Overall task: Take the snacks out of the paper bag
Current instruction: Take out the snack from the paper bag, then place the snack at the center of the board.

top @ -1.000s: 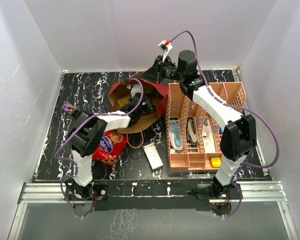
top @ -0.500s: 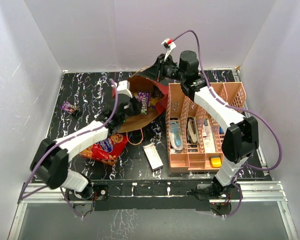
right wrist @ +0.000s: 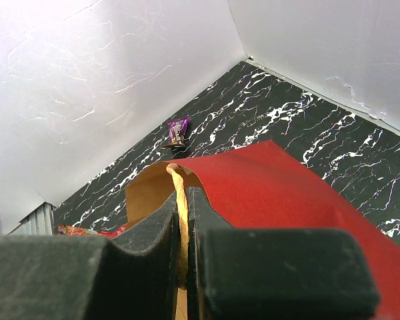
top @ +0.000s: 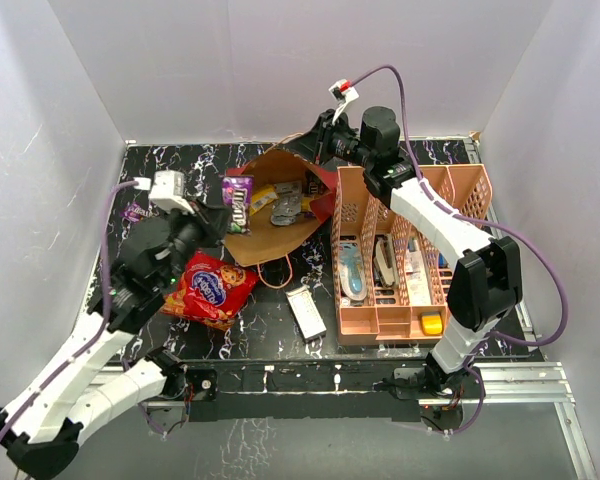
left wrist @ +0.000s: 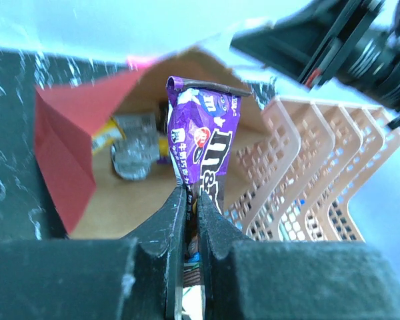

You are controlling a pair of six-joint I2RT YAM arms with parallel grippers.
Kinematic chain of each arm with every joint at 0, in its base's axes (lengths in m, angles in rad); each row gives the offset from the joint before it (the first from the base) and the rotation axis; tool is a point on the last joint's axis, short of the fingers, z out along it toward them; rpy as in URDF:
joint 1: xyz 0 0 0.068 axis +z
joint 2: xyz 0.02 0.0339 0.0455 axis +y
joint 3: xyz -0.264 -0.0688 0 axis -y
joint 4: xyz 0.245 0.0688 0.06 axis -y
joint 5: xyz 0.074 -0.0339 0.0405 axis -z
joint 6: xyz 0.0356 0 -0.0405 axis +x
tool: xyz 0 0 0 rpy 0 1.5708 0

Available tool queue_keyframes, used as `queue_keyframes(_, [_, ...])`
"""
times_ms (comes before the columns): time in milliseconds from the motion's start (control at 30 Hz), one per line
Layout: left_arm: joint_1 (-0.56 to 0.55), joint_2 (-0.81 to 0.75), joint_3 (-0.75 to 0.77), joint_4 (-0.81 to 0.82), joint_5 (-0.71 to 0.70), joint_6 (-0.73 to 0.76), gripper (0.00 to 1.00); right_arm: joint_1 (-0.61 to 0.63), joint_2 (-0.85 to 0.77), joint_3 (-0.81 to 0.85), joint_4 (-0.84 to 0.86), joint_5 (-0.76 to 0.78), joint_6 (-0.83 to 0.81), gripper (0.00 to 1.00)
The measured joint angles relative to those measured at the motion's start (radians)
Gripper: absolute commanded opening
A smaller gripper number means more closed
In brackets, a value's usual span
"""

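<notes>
My left gripper will swing to the tabletop by the small purple wrapper, go down and let go, because that spot is clear below, to the left in the top view.
The dark red paper bag [top: 280, 232] lies on its side, its kraft inside facing my left arm. My left gripper [top: 216, 208] is shut on a purple snack packet [top: 237, 190] and holds it just outside the bag's mouth; the left wrist view shows the packet [left wrist: 203, 137] between my jaws. Orange-yellow [left wrist: 107, 133] and clear [left wrist: 135, 152] wrappers lie inside the bag [left wrist: 60, 147]. My right gripper [top: 318, 148] is shut on the bag's tan cord handle [right wrist: 175, 175] and holds the upper side up. The large red cookie bag [top: 212, 288] lies on the table.
A small purple wrapper [top: 133, 212] lies at the far left; it also shows in the right wrist view [right wrist: 177, 132]. A white box [top: 305, 312] lies in front of the bag. The pink rack [top: 460, 190] stands right of the bag. White walls enclose the table.
My left arm has drawn back out of the bag toward the left, carrying the purple packet out of the mouth. My right gripper has stayed on the handle.
</notes>
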Motion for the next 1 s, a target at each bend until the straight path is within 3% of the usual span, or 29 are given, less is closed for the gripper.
queue_keyframes(200, [0.0,-0.026,0.161,0.01,-0.138,0.151,0.0,0.0,-0.004,-0.016,0.006,0.0,0.001,0.08])
queue_keyframes(367, [0.0,0.063,0.184,0.224,-0.291,0.306,0.0,0.0,-0.004,-0.017,0.013,0.0,0.002,0.08])
queue_keyframes(533, [0.031,0.308,0.19,0.493,-0.468,0.422,0.0,0.0,-0.004,-0.017,0.01,0.001,0.0,0.08])
queue_keyframes(600, [0.084,0.383,0.167,0.552,-0.466,0.414,0.0,0.0,-0.004,-0.017,0.005,0.002,-0.001,0.08])
queue_keyframes(800, [0.402,0.494,0.09,0.537,-0.468,0.256,0.0,0.0,-0.004,-0.017,-0.006,0.003,-0.003,0.08])
queue_keyframes(900, [0.461,0.507,0.01,0.588,-0.516,0.277,0.0,0.0,-0.004,-0.017,-0.006,0.002,-0.003,0.08])
queue_keyframes(1000, [0.512,0.556,0.0,0.53,-0.552,0.232,0.0,0.0,-0.004,-0.017,-0.007,-0.001,-0.003,0.08])
